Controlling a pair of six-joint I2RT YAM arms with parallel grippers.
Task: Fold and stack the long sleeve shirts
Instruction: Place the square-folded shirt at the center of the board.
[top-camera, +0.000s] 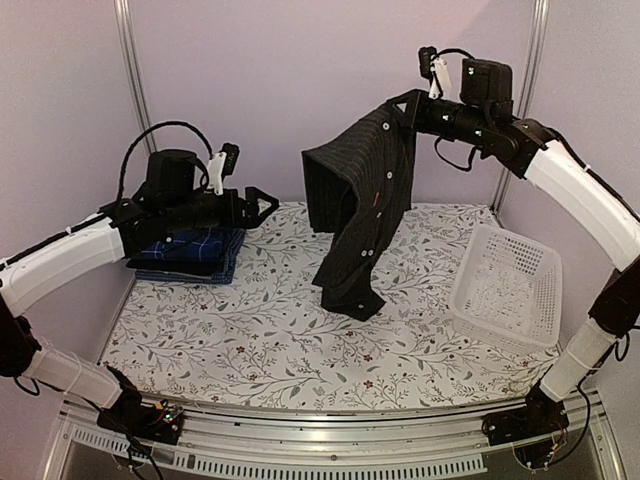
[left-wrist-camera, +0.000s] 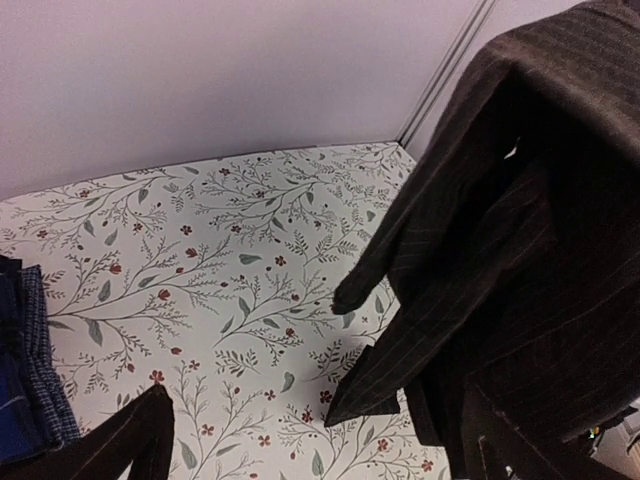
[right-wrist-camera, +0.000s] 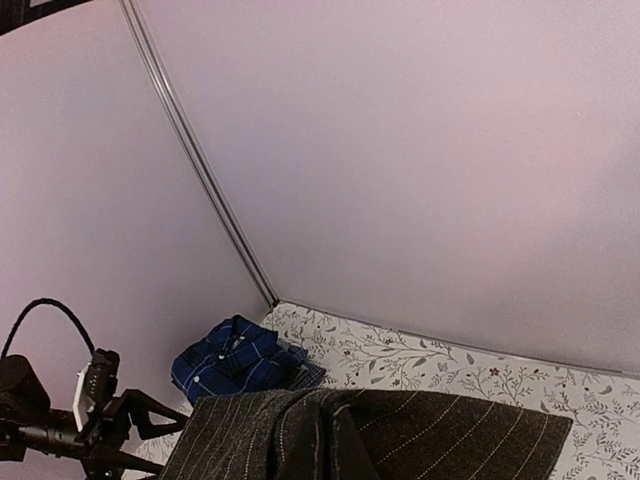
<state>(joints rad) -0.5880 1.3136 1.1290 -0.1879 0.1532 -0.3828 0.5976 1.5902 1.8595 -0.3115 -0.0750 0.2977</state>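
Next, my left gripper moves down and toward the right in the top view, onto the lower part of the pinstriped shirt, since that part rests on the table.
A black pinstriped long sleeve shirt (top-camera: 365, 200) hangs high over the table from my right gripper (top-camera: 403, 106), which is shut on its top edge. The lowest part of the shirt rests on the table. In the right wrist view the closed fingers show in front of the cloth (right-wrist-camera: 380, 435). My left gripper (top-camera: 265, 205) is open and empty at the left, pointing toward the hanging shirt (left-wrist-camera: 520, 250) with a gap between them. A folded blue plaid shirt (top-camera: 190, 250) lies under the left arm on a small stack, and it also shows in both wrist views (left-wrist-camera: 25, 380) (right-wrist-camera: 235, 360).
A white mesh basket (top-camera: 505, 285) stands on the right of the floral table (top-camera: 250, 340). Pale walls with a metal corner post (top-camera: 135, 70) close off the back and sides.
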